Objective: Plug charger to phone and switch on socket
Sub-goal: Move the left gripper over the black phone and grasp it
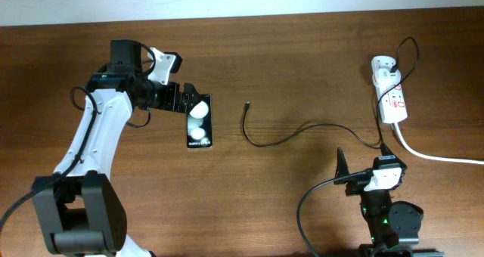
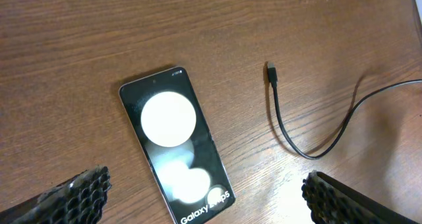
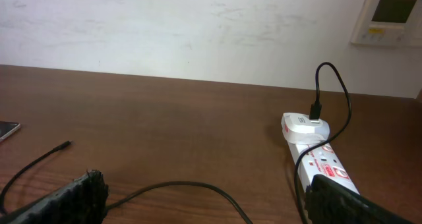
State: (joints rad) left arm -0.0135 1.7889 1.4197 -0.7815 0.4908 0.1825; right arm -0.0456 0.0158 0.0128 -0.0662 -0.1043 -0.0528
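Observation:
My left gripper needs to turn and lower first to get square to the phone, which lies slanted below. Then it should close on the phone's long edges [image 1: 200, 122] [image 2: 177, 145].
The phone [image 1: 199, 121] lies flat and face up on the wooden table, left of centre; it also shows in the left wrist view [image 2: 175, 141]. My left gripper [image 1: 187, 100] is open and hovers over the phone's far end, its fingers [image 2: 208, 191] apart on either side and touching nothing. The charger cable [image 1: 280, 142] curves across the table, and its loose connector tip [image 2: 271, 71] lies to the right of the phone, apart from it. Its white plug adapter [image 1: 383, 66] sits in the socket strip [image 1: 393, 98]. My right gripper [image 1: 363, 162] is open and empty, low above the cable [image 3: 191, 184].
The strip's thick white cord [image 1: 439, 157] runs off the right edge. A white wall stands behind the table with a control panel [image 3: 389, 16] on it. The phone's corner shows at the left edge of the right wrist view [image 3: 6, 128].

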